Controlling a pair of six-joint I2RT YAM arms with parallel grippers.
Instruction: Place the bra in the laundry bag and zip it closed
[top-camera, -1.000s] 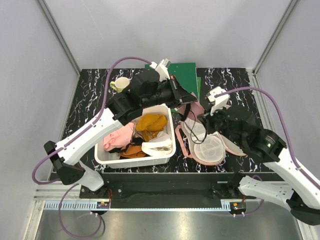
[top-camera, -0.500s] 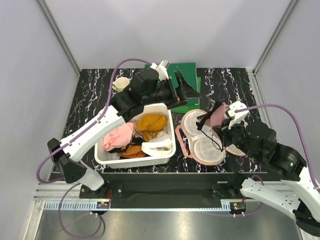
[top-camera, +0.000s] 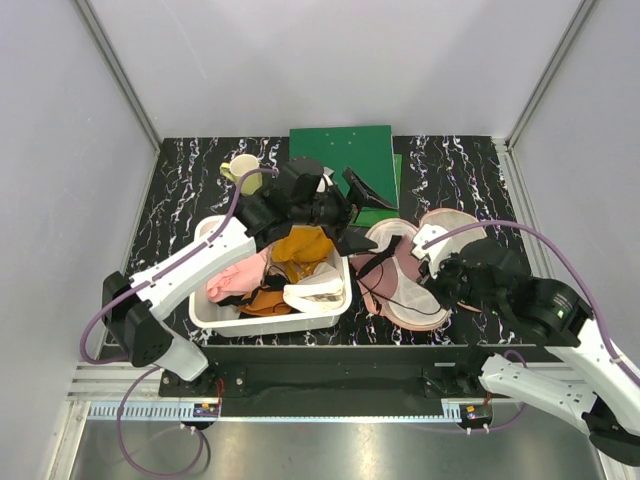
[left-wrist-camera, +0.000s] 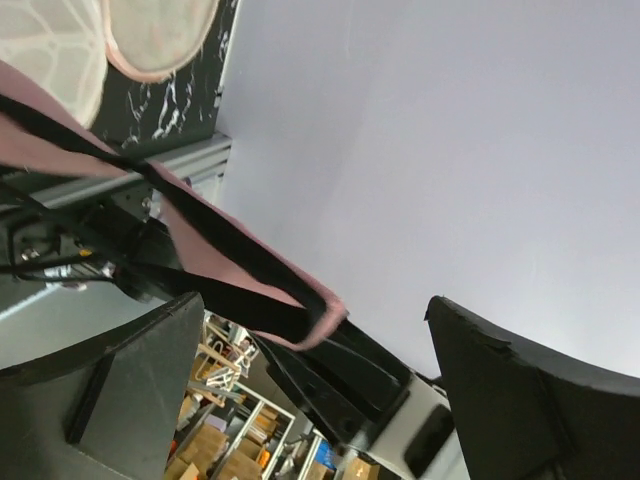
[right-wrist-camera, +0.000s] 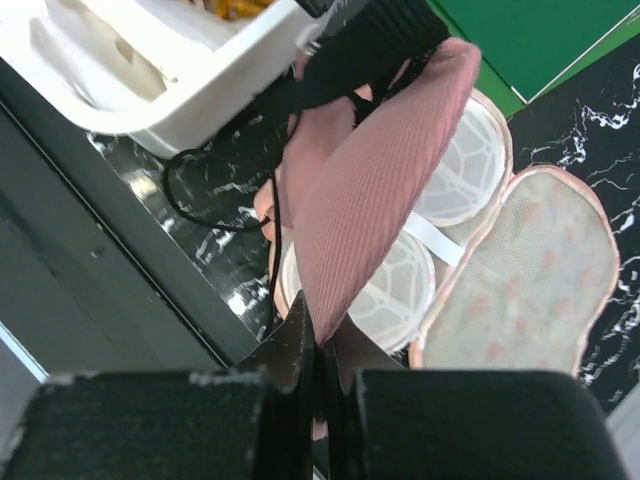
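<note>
My left gripper needs to move over the open bag (top-camera: 420, 300) next and close on the folded end of the black strap, because it hangs to the gripper's right in the top view.
My right gripper (right-wrist-camera: 330, 352) is shut on a corner of the dusty-pink ribbed bra (right-wrist-camera: 375, 190). The bra hangs over the open laundry bag (right-wrist-camera: 520, 270), and its black straps (right-wrist-camera: 365, 45) trail toward the bin. The bag lies unzipped on the table, with both whitish lined halves (right-wrist-camera: 470, 165) facing up. From above, the bra (top-camera: 383, 262) drapes over the bag (top-camera: 420, 300) beside my right gripper (top-camera: 410, 262). My left gripper (top-camera: 362, 215) is open above the bin's right rim. In the left wrist view its fingers (left-wrist-camera: 110, 400) are spread wide, and a pink-and-black strap (left-wrist-camera: 200, 250) crosses in front of them, untouched.
A white plastic bin (top-camera: 205, 310) left of the bag holds an orange garment (top-camera: 300, 245) and a paler pink cloth (top-camera: 240, 272). A green board (top-camera: 345, 150) lies at the back of the table. A yellowish mug (top-camera: 243, 168) stands at the back left.
My left gripper has opened, let go of the bra and moved down. My right gripper has carried the bra left and down over the open bag.
</note>
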